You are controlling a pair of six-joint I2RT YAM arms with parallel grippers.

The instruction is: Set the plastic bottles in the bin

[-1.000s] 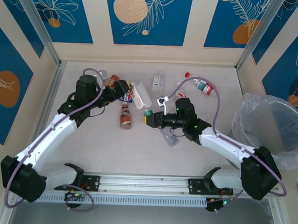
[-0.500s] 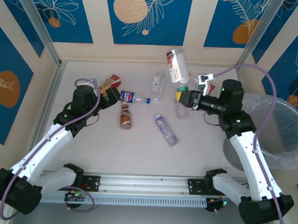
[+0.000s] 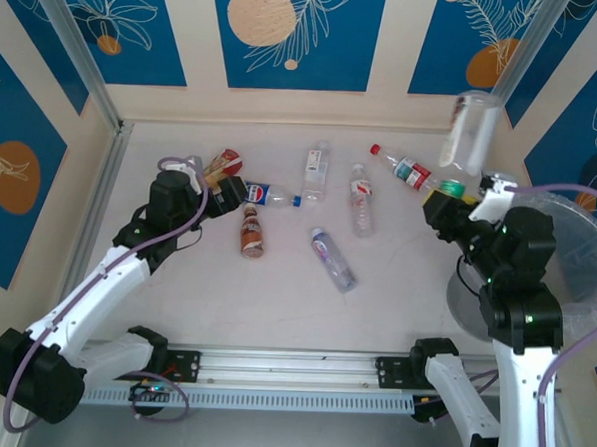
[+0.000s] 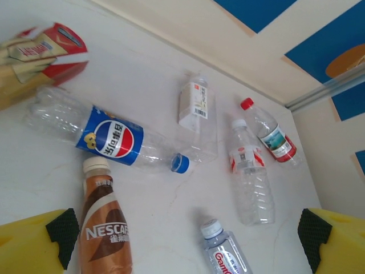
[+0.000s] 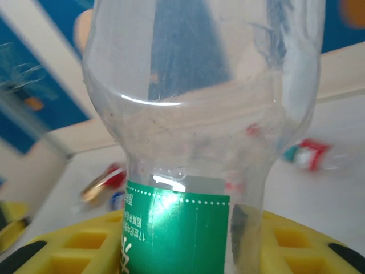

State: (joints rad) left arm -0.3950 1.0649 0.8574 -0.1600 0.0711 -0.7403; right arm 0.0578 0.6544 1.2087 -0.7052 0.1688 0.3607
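Note:
The right gripper swings sideways over the bin's opening (image 3: pixel 580 250) next and releases the clear bottle, as the bin stands beside it, away from the Ganten bottle (image 3: pixel 332 257).
My right gripper (image 3: pixel 448 194) (image 5: pixel 188 251) is shut on a clear bottle with a green label (image 3: pixel 470 130) (image 5: pixel 194 114), held upright in the air just left of the bin (image 3: pixel 582 226). On the table lie several plastic bottles: a Pepsi bottle (image 3: pixel 265 194) (image 4: pixel 111 140), a brown Nescafe bottle (image 3: pixel 251 231) (image 4: pixel 105 228), a white-label bottle (image 3: pixel 316 169) (image 4: pixel 197 111), a red-and-white-label bottle (image 3: pixel 360 202) (image 4: pixel 248 171), a red-capped bottle (image 3: pixel 406 171) (image 4: pixel 271 137) and a Ganten bottle (image 3: pixel 332 257) (image 4: pixel 225 251). My left gripper (image 3: pixel 223 195) (image 4: pixel 185 240) hangs open and holds nothing, at the Pepsi bottle's base end.
A red-and-gold packet (image 3: pixel 225 162) (image 4: pixel 34 57) lies at the back left, beside the left gripper. Cream walls with blue panels close the table on three sides. The bin stands at the right edge, partly behind my right arm.
The right arm has lifted the green-labelled bottle from the table's middle and swung it right, up to the bin. The left gripper has drawn back slightly to the left.

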